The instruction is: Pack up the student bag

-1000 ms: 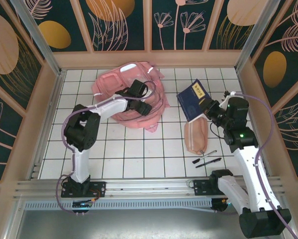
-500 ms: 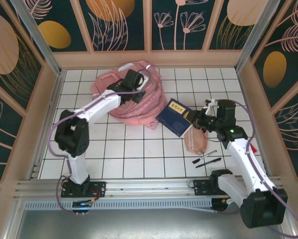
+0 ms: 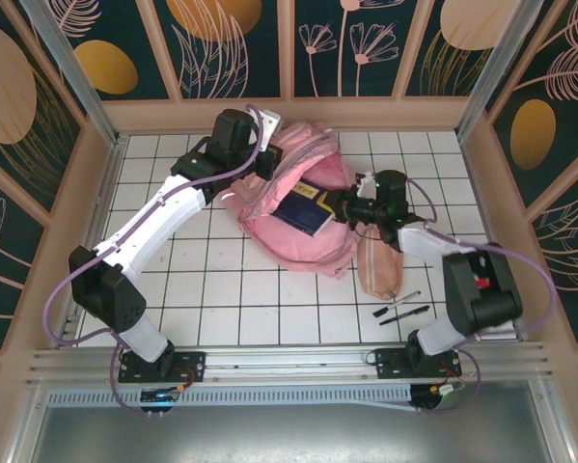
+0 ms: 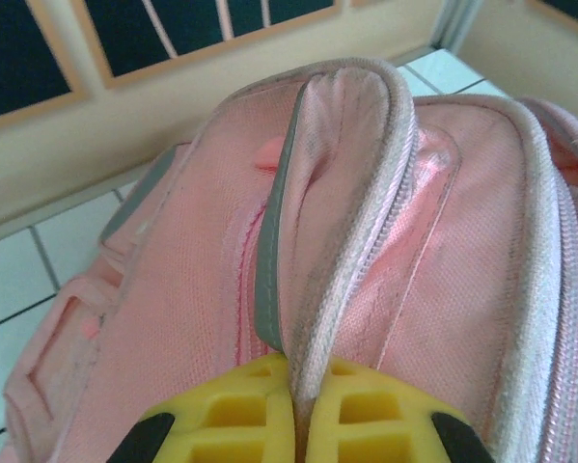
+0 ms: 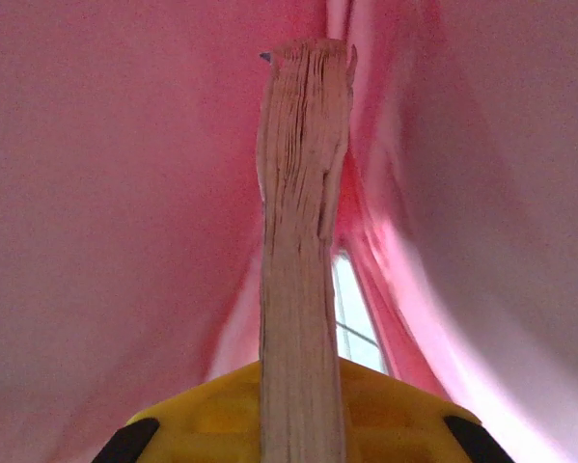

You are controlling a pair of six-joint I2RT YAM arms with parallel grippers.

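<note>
The bag's raised zip edge in my left gripper comes down over the bag's opening [image 3: 302, 214] below next and is released, covering the notebook tucked inside.
The student bag [image 3: 313, 241], a large pink backpack, lies at the middle back of the tiled table with its mouth held open. My left gripper [image 3: 266, 160] is shut on the bag's zip-edged rim [image 4: 366, 193], which runs up between the yellow fingers [image 4: 240, 405]. My right gripper [image 3: 335, 204] is shut on a dark blue notebook [image 3: 299, 214] that sits partly inside the opening. In the right wrist view the notebook's page edge [image 5: 298, 222] stands upright between the jaws, with pink bag lining [image 5: 105, 193] all around it.
A peach-pink pencil pouch [image 3: 377, 266] lies right of the bag, under my right forearm. Two dark pens [image 3: 401, 313] lie near the front right. Wooden walls [image 3: 289, 114] close in the back and both sides.
My left gripper has closed on the bag's rim and pulled it up and back. My right arm has swung left, carrying the notebook from above the pouch into the bag's mouth.
</note>
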